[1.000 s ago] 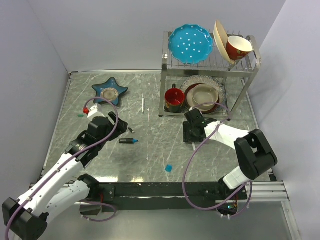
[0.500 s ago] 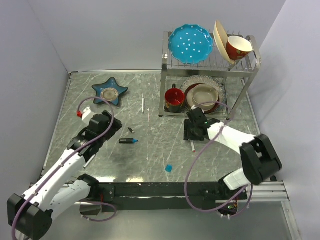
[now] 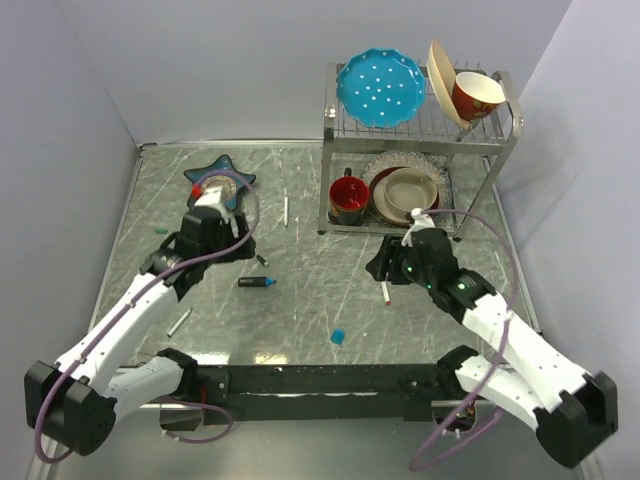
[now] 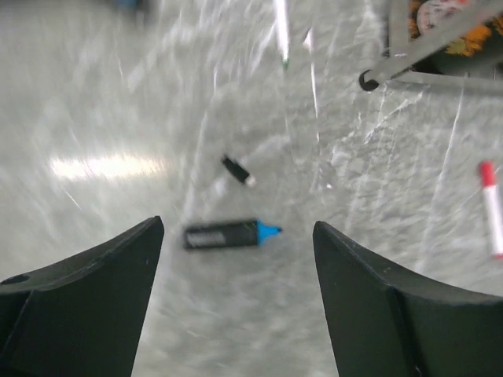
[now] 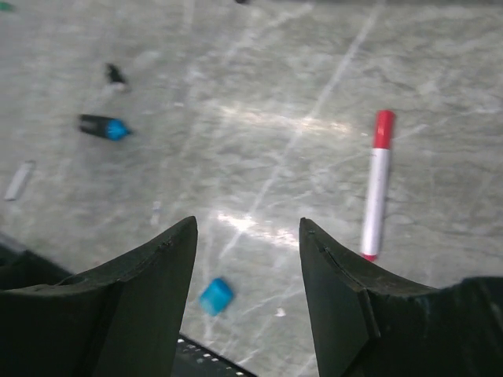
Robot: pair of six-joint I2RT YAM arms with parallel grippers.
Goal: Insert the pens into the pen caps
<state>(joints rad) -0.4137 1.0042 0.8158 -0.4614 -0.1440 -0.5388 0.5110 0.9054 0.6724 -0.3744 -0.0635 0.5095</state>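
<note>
The marker's length runs from finger toward finger. I should next lower my left gripper and turn it so its fingers straddle the marker's black body (image 3: 252, 282) (image 4: 220, 236).
A black marker with a blue end (image 3: 257, 282) lies left of centre, with a black cap (image 3: 263, 260) just beyond it. My left gripper (image 3: 238, 248) hovers open and empty above them; its view shows the marker (image 4: 228, 234), the black cap (image 4: 237, 170) and the gripper (image 4: 237, 263). My right gripper (image 3: 383, 268) is open and empty over a red-tipped pen (image 3: 386, 291), which shows in its view (image 5: 376, 188) beside the gripper (image 5: 247, 236). A blue cap (image 3: 338, 337) lies near the front (image 5: 215, 295). A teal cap (image 3: 160, 230), a white pen (image 3: 285, 210) and a grey pen (image 3: 180, 321) lie apart.
A metal dish rack (image 3: 500, 140) stands at the back right with a blue plate (image 3: 380, 88), bowls and a red mug (image 3: 348, 198). A blue star-shaped dish (image 3: 238, 182) sits at the back left. A black rail (image 3: 320, 378) runs along the front edge.
My left wrist has swung away from me toward the star dish. My right arm's elbow has dropped to the near right. Both grippers stay open.
</note>
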